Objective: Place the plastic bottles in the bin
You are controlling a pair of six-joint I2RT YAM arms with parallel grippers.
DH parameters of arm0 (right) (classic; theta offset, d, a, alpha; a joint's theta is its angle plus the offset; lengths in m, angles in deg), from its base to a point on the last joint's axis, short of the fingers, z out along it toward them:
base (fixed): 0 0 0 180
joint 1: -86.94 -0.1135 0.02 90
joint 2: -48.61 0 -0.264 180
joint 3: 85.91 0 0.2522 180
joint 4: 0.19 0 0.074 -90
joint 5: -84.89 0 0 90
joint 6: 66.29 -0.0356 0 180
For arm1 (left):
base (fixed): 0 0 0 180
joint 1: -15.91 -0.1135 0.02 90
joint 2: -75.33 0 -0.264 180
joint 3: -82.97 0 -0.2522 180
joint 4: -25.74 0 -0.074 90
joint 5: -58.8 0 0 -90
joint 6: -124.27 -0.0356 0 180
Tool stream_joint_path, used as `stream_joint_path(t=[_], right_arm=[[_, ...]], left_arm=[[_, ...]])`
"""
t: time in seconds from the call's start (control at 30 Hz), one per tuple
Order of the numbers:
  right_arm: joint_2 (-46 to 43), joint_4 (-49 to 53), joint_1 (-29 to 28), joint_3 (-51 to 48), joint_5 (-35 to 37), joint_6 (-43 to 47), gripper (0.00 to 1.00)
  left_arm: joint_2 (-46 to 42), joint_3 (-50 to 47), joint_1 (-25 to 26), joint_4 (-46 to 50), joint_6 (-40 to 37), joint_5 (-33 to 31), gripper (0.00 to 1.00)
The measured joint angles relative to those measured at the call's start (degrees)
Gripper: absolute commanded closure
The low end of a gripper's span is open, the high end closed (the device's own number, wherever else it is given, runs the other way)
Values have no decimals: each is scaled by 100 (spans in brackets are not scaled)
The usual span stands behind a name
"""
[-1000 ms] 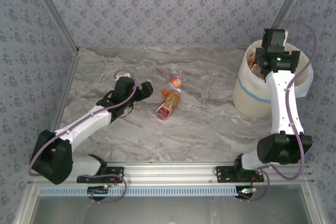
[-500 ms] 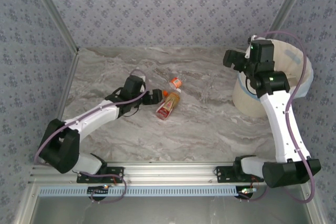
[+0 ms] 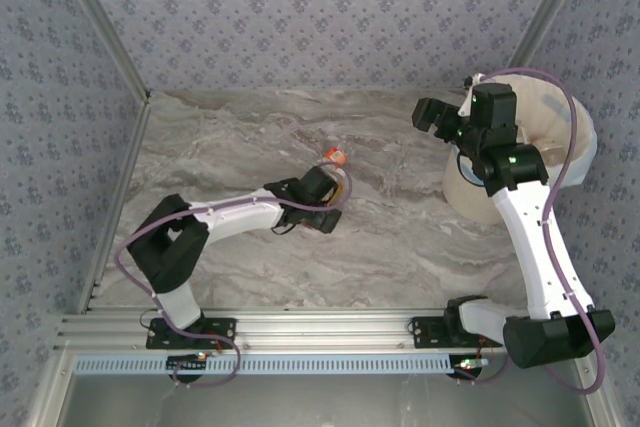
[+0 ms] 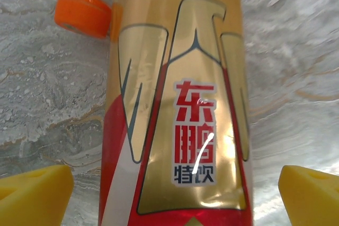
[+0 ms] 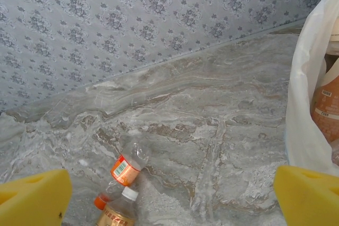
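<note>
The left gripper moves down over the gold and red label next and closes its fingers on the bottle's long sides, since the bottle lies lengthwise between them.
A plastic bottle (image 4: 177, 104) with a gold and red label lies on the marble table, lengthwise between my left gripper's yellow fingertips (image 4: 32, 194). My left gripper (image 4: 172, 197) is open, astride it without squeezing. From above, the left gripper (image 3: 322, 191) covers most of that bottle. A second clear bottle (image 3: 336, 157) with an orange label lies just beyond; its orange cap (image 4: 82, 13) shows beside the gold one. My right gripper (image 3: 432, 113) hangs open and empty, left of the bin (image 3: 470, 187). The right wrist view shows both bottles (image 5: 127, 165) far below.
The bin's white bag (image 5: 307, 104) rises at the right edge of the right wrist view, with bottles (image 5: 326, 104) inside it. Patterned walls close in the table (image 3: 400, 237) at the back and sides. A metal rail (image 3: 320, 327) runs along the near edge.
My left arm has reached rightward until its open jaws straddle the gold bottle. My right gripper has swung left, from above the bin to beside it.
</note>
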Motion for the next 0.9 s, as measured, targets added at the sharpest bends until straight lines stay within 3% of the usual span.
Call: stream_joint_path(t=[0.13, 0.3, 0.47, 0.63, 0.9], right_arm=[[0, -7, -39, -39, -2, -11, 0], [-2, -7, -122, -52, -2, -24, 0], [-26, -7, -138, -76, -2, -55, 0], [-96, -39, -140, -214, -120, -214, 0], [-201, -372, -219, -533, -713, -529, 0]], left_arm=[[247, 0, 44, 20, -35, -254, 8], [330, -127, 37, -140, -101, -254, 30], [195, -319, 35, -308, -144, -212, 44], [-2, -380, 31, -398, -133, 20, 52], [-968, -525, -184, -719, -122, 1049, 55]])
